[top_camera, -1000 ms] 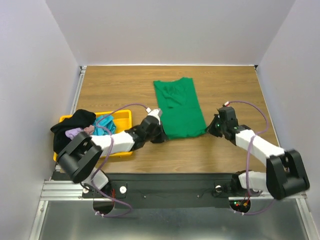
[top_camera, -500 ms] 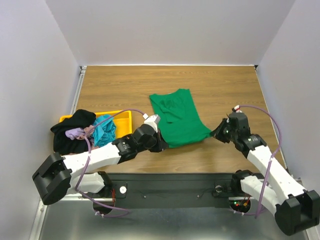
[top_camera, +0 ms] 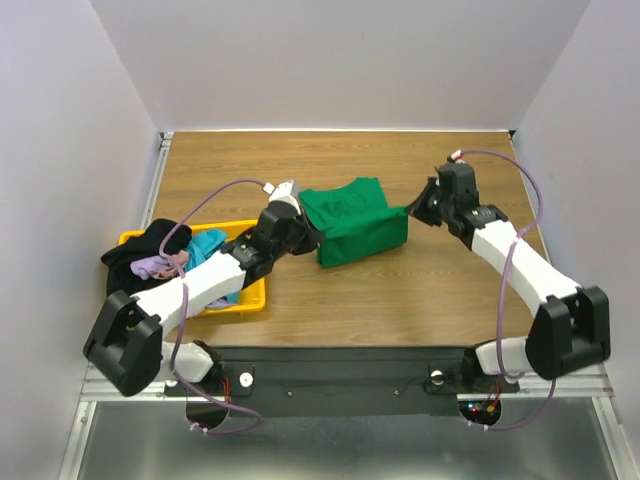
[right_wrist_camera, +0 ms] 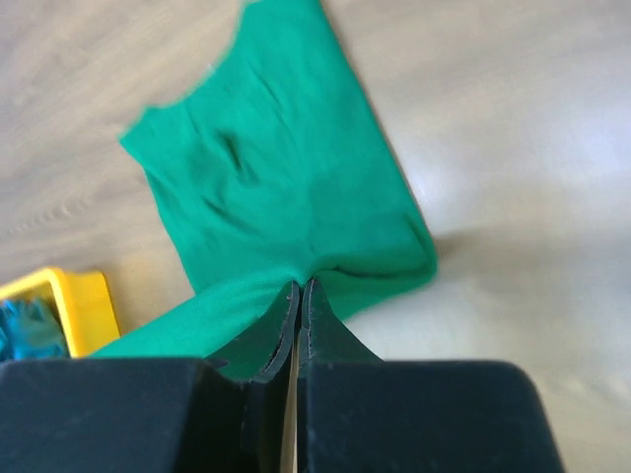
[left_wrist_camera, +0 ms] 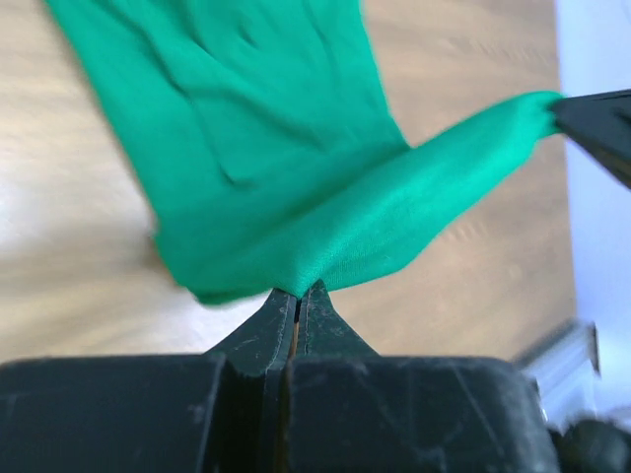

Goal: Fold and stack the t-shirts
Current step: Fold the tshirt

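My left gripper carries the shirt's hem outward toward the shirt's far corner nearer the bin next and releases it short of that corner, because the hem hangs short of the shirt's far end.
The bright green t-shirt [top_camera: 355, 220] lies on the wooden table, its near end lifted and doubled back over the rest. My left gripper [top_camera: 305, 232] is shut on the shirt's left corner [left_wrist_camera: 296, 286]. My right gripper [top_camera: 412, 208] is shut on its right corner [right_wrist_camera: 301, 281]. The hem is stretched between them above the lower layer [left_wrist_camera: 246, 118]. Black [top_camera: 150, 250], teal [top_camera: 207, 250] and lavender-pink [top_camera: 150, 268] t-shirts are heaped in and over the yellow bin [top_camera: 245, 235] at the left.
The yellow bin [right_wrist_camera: 79, 301] stands near the table's left front edge, under my left arm. White walls close the table in on three sides. A metal rail runs along the left edge [top_camera: 155, 180].
Both grippers have moved away from the bases toward the far side, carrying the green shirt's near hem up and over the rest of the shirt. The shirt now looks about half as long.
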Robot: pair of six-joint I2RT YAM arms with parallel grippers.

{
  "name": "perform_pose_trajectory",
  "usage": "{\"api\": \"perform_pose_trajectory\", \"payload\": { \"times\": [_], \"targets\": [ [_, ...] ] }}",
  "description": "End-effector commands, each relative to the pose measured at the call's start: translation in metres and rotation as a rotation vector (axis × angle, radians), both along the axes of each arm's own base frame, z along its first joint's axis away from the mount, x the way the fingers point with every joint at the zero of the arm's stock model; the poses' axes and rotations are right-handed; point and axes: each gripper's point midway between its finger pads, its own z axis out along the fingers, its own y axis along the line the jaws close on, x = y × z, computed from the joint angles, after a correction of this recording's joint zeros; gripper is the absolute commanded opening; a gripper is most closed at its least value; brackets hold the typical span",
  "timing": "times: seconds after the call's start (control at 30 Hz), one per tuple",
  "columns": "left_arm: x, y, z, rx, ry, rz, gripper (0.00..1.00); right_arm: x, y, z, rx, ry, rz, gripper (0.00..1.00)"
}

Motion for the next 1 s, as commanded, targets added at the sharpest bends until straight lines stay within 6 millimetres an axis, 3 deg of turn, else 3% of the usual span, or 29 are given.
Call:
{"api": "perform_pose_trajectory", "payload": {
  "times": [0.0,0.1,0.13,0.2,0.27,0.3,0.37,0.4,0.43,0.47,0.5,0.53,0.6,0.63,0.67,0.7,0.73,0.77,0.8,0.83,0.87,0.93,0.97],
  "targets": [
    [0.043,0.008,0.032,-0.014,-0.104,0.046,0.0,0.062,0.01,0.054,-0.015,-0.196,-0.003,0.01],
    [0.066,0.011,0.042,-0.018,-0.125,0.058,0.0,0.085,0.016,0.057,-0.024,-0.212,0.004,0.0],
    [0.074,0.01,0.034,-0.008,-0.108,0.058,0.0,0.094,0.019,0.048,-0.034,-0.196,0.014,0.0],
    [0.09,0.013,0.039,-0.014,-0.116,0.065,0.0,0.11,0.023,0.057,-0.038,-0.222,0.019,0.0],
    [0.102,0.014,0.027,-0.005,-0.087,0.08,0.0,0.124,0.026,0.044,-0.058,-0.201,0.02,0.0],
    [0.107,0.013,0.03,-0.014,-0.092,0.076,0.0,0.133,0.028,0.05,-0.059,-0.217,0.021,0.0],
    [0.122,0.017,0.023,-0.01,-0.074,0.093,0.0,0.15,0.034,0.044,-0.063,-0.215,0.033,0.0],
    [0.128,0.019,0.021,-0.008,-0.072,0.103,0.0,0.152,0.036,0.029,-0.069,-0.188,0.042,0.0],
    [0.137,0.025,0.012,0.0,-0.059,0.121,0.0,0.161,0.041,0.038,-0.057,-0.212,0.058,0.0],
    [0.143,0.026,0.01,0.003,-0.057,0.129,0.0,0.167,0.044,0.036,-0.057,-0.214,0.066,0.0],
    [0.152,0.027,0.014,0.001,-0.066,0.139,0.0,0.175,0.048,0.02,-0.061,-0.195,0.077,0.01],
    [0.159,0.028,0.002,0.01,-0.045,0.148,0.0,0.185,0.053,0.028,-0.051,-0.225,0.087,0.0],
    [0.176,0.031,0.002,-0.002,-0.059,0.174,0.0,0.197,0.058,0.018,-0.051,-0.221,0.097,0.0],
    [0.183,0.03,-0.015,0.006,-0.031,0.182,0.0,0.205,0.059,-0.006,-0.059,-0.188,0.102,0.0],
    [0.192,0.03,-0.012,0.002,-0.032,0.195,0.03,0.213,0.067,0.001,-0.046,-0.21,0.127,0.01],
    [0.196,0.032,-0.02,0.015,-0.005,0.207,0.11,0.217,0.07,-0.004,-0.048,-0.208,0.141,0.02],
    [0.197,0.031,-0.033,0.027,0.025,0.203,0.24,0.221,0.077,-0.022,-0.048,-0.184,0.179,0.23],
    [0.199,0.031,-0.033,0.024,0.025,0.203,0.63,0.226,0.081,-0.016,-0.043,-0.204,0.2,0.45],
    [0.202,0.032,-0.028,0.022,0.011,0.21,0.92,0.227,0.085,-0.02,-0.038,-0.202,0.225,0.96],
    [0.202,0.033,-0.024,0.022,0.0,0.215,0.99,0.226,0.09,-0.016,-0.027,-0.209,0.25,1.0],
    [0.203,0.035,-0.013,0.018,-0.025,0.228,0.99,0.222,0.095,-0.013,-0.021,-0.218,0.299,1.0],
    [0.2,0.036,-0.01,0.015,-0.033,0.229,0.99,0.218,0.094,-0.009,-0.029,-0.223,0.308,1.0],
    [0.198,0.037,0.004,-0.002,-0.06,0.23,0.99,0.213,0.093,0.003,-0.049,-0.249,0.327,1.0]
  ]
}}
